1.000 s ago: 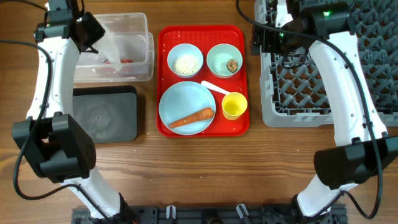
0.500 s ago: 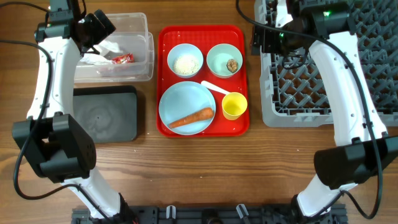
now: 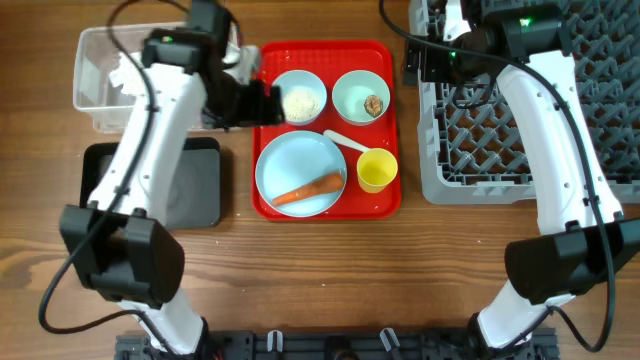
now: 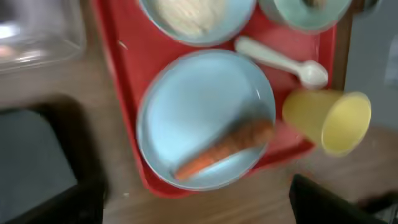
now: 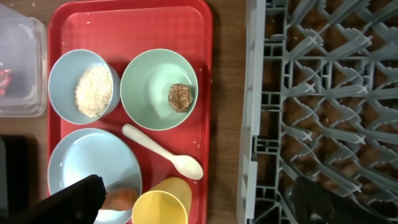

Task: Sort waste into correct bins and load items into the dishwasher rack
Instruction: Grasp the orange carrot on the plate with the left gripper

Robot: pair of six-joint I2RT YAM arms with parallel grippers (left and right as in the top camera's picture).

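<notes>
I need to turn my left gripper next and lower it back onto the carrot's middle (image 3: 309, 190) (image 4: 222, 149). The carrot is below my left gripper and to its right in the overhead view.
On the red tray, a light-blue plate (image 3: 300, 165) holds an orange carrot (image 3: 310, 189). Behind it stand a whitish-blue bowl (image 3: 298, 98) of rice and a mint bowl (image 3: 355, 92) with a brown lump (image 3: 373, 104). A yellow cup (image 3: 377, 170) stands upright to the right. My left gripper (image 3: 255, 102) hangs open and empty over the tray's left edge; its wrist view looks down on the carrot (image 4: 227, 148). My right gripper (image 3: 425, 62) is open and empty between the tray and the dishwasher rack (image 3: 530, 150). The clear tub (image 3: 100, 65) holds white tissue.
A white spoon (image 3: 347, 141) lies on the red tray (image 3: 390, 60) between the mint bowl and the cup. The black tray (image 3: 180, 185) sits in front of the clear tub, left of the red tray. A red wrapper (image 5: 5, 79) shows inside the tub.
My left arm has swung right from above the clear tub to the red tray's left edge, leaving the tissue and wrapper in the tub, its jaws now wide. The right arm has not moved.
</notes>
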